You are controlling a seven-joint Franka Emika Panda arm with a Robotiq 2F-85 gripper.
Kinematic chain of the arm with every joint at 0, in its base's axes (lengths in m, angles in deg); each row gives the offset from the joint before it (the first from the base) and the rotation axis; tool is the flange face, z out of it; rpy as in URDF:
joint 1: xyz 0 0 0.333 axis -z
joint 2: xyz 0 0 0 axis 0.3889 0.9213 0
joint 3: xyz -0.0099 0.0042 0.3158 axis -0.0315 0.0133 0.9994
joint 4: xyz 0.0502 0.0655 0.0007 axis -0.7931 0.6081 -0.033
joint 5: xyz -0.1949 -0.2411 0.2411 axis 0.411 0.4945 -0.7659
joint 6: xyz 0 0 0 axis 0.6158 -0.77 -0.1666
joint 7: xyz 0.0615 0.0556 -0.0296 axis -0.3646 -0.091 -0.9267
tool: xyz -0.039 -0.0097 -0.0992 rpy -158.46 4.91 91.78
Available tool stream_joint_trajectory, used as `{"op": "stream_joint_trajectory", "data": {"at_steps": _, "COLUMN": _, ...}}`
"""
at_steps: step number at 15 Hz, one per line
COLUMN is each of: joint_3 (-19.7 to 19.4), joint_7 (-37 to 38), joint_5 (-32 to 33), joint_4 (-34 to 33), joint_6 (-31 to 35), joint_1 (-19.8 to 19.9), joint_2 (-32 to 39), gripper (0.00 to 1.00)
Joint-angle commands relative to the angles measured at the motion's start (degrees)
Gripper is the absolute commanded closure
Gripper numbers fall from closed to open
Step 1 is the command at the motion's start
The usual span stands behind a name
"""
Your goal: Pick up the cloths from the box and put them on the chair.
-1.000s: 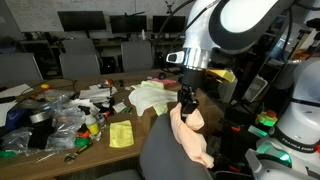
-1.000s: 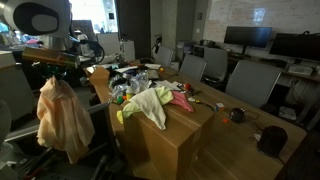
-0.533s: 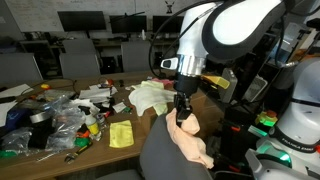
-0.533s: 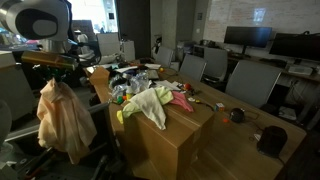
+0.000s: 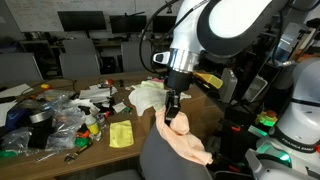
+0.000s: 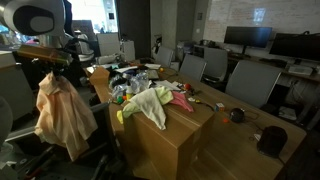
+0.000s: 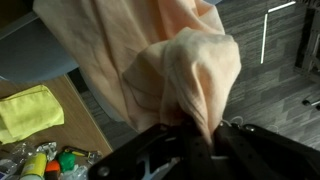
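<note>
The peach cloth (image 5: 185, 140) already hangs down over the dark chair's backrest (image 5: 156, 149), so the robot's gripper will stay above it and open its fingers to let go of the cloth there.
My gripper (image 5: 172, 112) is shut on a peach cloth (image 5: 185, 140) that hangs down over the dark chair (image 5: 160, 155). In an exterior view the same cloth (image 6: 62, 112) dangles from the gripper (image 6: 50, 68) above the chair (image 6: 100, 150). In the wrist view the cloth (image 7: 170, 70) is pinched between the black fingers (image 7: 160, 150). The cardboard box (image 6: 170, 135) still holds a yellow-green cloth (image 6: 148, 105) and a pink cloth (image 6: 181, 100). The yellow-green cloth (image 5: 150, 97) also shows on the box behind the gripper.
A cluttered table (image 5: 60, 115) holds plastic bags, small items and a yellow rag (image 5: 121, 134). Office chairs (image 6: 245, 85) and monitors (image 6: 265, 42) stand behind. My own white base (image 5: 295, 130) is close beside the chair.
My gripper has moved sideways toward the table side with the peach cloth, which hangs at about the same height over the chair.
</note>
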Motion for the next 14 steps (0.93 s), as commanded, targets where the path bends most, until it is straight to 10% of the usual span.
{"op": "stream_joint_trajectory", "data": {"at_steps": 1, "joint_3": 0.45, "joint_7": 1.7, "joint_5": -2.36, "joint_4": -2.31, "joint_6": 3.15, "joint_1": -0.71, "joint_2": 2.25, "gripper": 0.97}}
{"op": "stream_joint_trajectory", "data": {"at_steps": 6, "joint_3": 1.78, "joint_7": 3.79, "joint_5": -0.18, "joint_4": -2.84, "joint_6": 4.63, "joint_1": -0.17, "joint_2": 4.94, "gripper": 0.98}}
{"op": "stream_joint_trajectory", "data": {"at_steps": 7, "joint_3": 2.24, "joint_7": 4.62, "joint_5": 1.35, "joint_4": -2.84, "joint_6": 4.85, "joint_1": 0.12, "joint_2": 5.63, "gripper": 0.66}}
{"op": "stream_joint_trajectory", "data": {"at_steps": 14, "joint_3": 4.04, "joint_7": 13.23, "joint_5": 16.6, "joint_4": -2.49, "joint_6": 4.74, "joint_1": 1.66, "joint_2": 8.41, "gripper": 0.2}}
